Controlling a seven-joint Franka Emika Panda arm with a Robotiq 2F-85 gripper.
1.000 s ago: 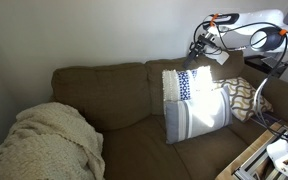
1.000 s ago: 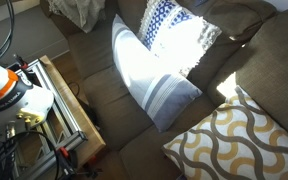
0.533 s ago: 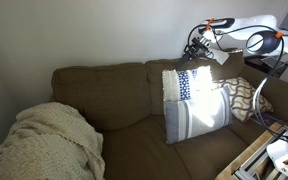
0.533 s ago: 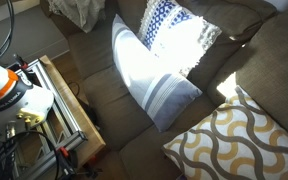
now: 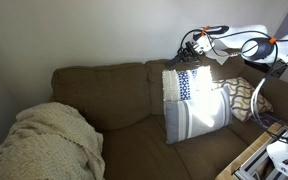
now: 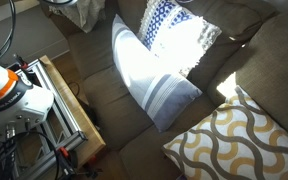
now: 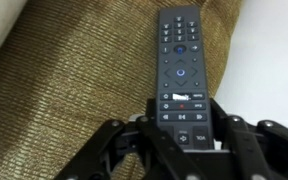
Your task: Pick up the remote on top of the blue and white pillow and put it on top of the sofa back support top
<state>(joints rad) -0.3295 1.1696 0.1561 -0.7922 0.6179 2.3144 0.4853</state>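
My gripper lowers the long black remote (image 7: 180,55) to rest on the sofa back support top (image 7: 132,72) next and releases it, since that olive-brown fabric lies below.
My gripper (image 7: 180,128) is shut on a long black remote (image 7: 180,55), holding it by its lower end. In the wrist view the remote hangs over the olive-brown sofa fabric (image 7: 74,90), near its edge against the pale wall. In an exterior view the gripper (image 5: 190,46) is above the sofa back support top (image 5: 104,68), just over the upper edge of the blue and white pillow (image 5: 194,100). The pillow leans against the backrest and also shows in the other exterior view (image 6: 159,50). No remote lies on it.
A cream knitted blanket (image 5: 44,140) lies on the sofa's far end. A beige pillow with a wavy pattern (image 5: 246,95) sits beside the striped one and also shows close up (image 6: 234,140). A wooden frame with equipment (image 6: 59,100) stands before the sofa.
My gripper has moved along the backrest with the remote, staying above the pillow's upper edge, and slightly lower.
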